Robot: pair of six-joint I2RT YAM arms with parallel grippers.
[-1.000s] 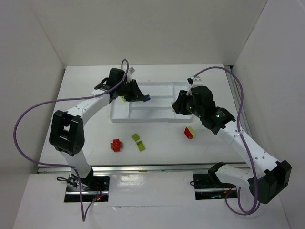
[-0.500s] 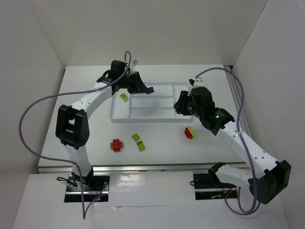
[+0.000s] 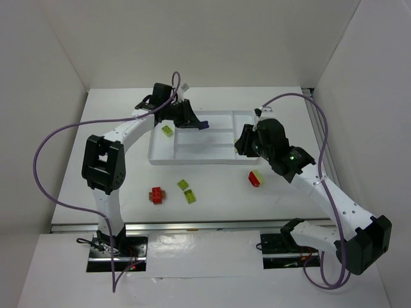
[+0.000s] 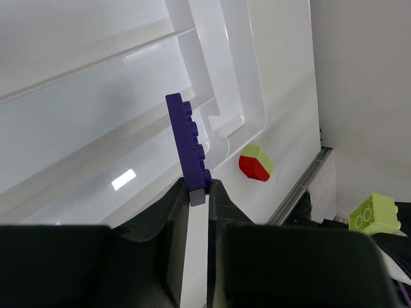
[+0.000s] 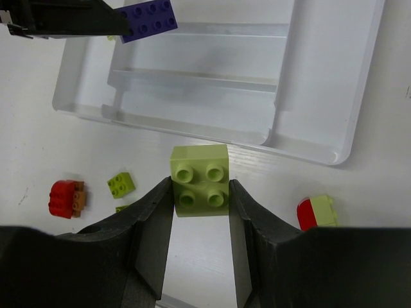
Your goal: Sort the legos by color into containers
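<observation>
The far middle section of the white tray is empty, so my left gripper will move outward and down over it next and release the purple brick there.
My left gripper (image 3: 196, 123) is shut on a flat dark purple brick (image 3: 203, 124) and holds it above the upper middle of the white tray (image 3: 192, 161). In the left wrist view the brick (image 4: 187, 144) stands up from the fingertips over the tray's dividers (image 4: 212, 70). My right gripper (image 3: 243, 142) is shut on a yellow-green brick (image 5: 200, 179), held above the table at the tray's near right edge. One yellow-green brick (image 3: 167, 130) lies in the tray's left compartment.
On the table in front of the tray lie a red and yellow-green brick (image 3: 256, 178), two small yellow-green bricks (image 3: 187, 190) and a red and orange brick (image 3: 156, 195). White walls enclose the table on three sides.
My left gripper has moved right and farther over the tray with the purple brick, uncovering the yellow-green brick in the left compartment. The right arm has hardly moved.
</observation>
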